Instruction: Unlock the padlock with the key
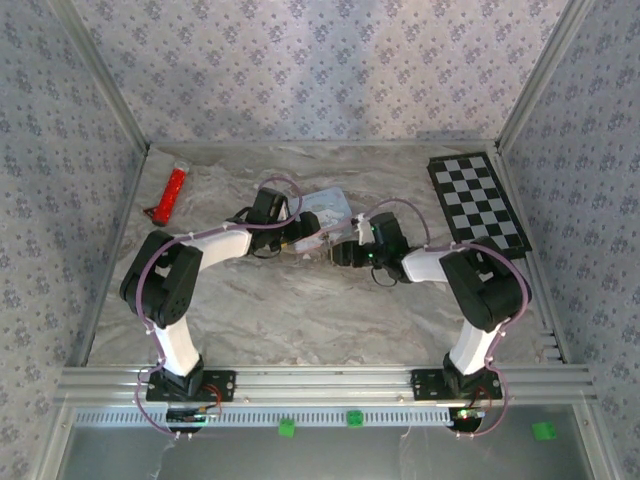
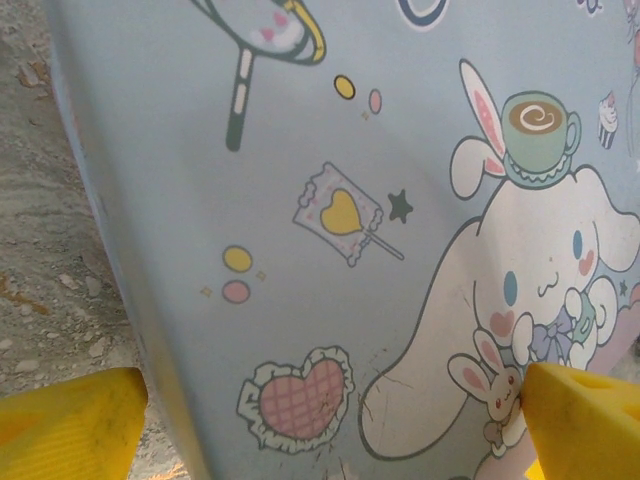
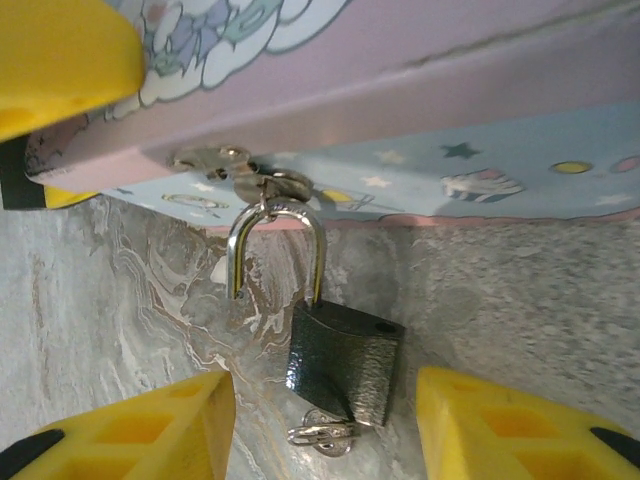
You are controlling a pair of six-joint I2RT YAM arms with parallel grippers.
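The black lock body hangs between the open fingers, still apart from them, so my right gripper next moves in toward the tin (image 3: pixel 450 90) and closes on the black lock body (image 3: pixel 345 362).
The black padlock (image 3: pixel 345 365) hangs by its silver shackle (image 3: pixel 275 245) from the hasp (image 3: pixel 225 165) of the pastel blue cartoon tin (image 3: pixel 450 90). One shackle leg is out of the lock body. The key (image 3: pixel 322 435) sticks out of the lock's bottom. My right gripper (image 3: pixel 322 400) is open, its yellow fingers on either side of the padlock and apart from it. My left gripper (image 2: pixel 335 400) spans the tin (image 2: pixel 330 200) with its jaws wide, one of its fingers (image 3: pixel 60 50) pressed on the lid. Both grippers meet at the tin (image 1: pixel 325 205) mid-table.
A red stick-like tool (image 1: pixel 172 192) lies at the back left of the marbled table. A black-and-white checkerboard (image 1: pixel 478 200) lies at the back right. Patterned walls close in three sides.
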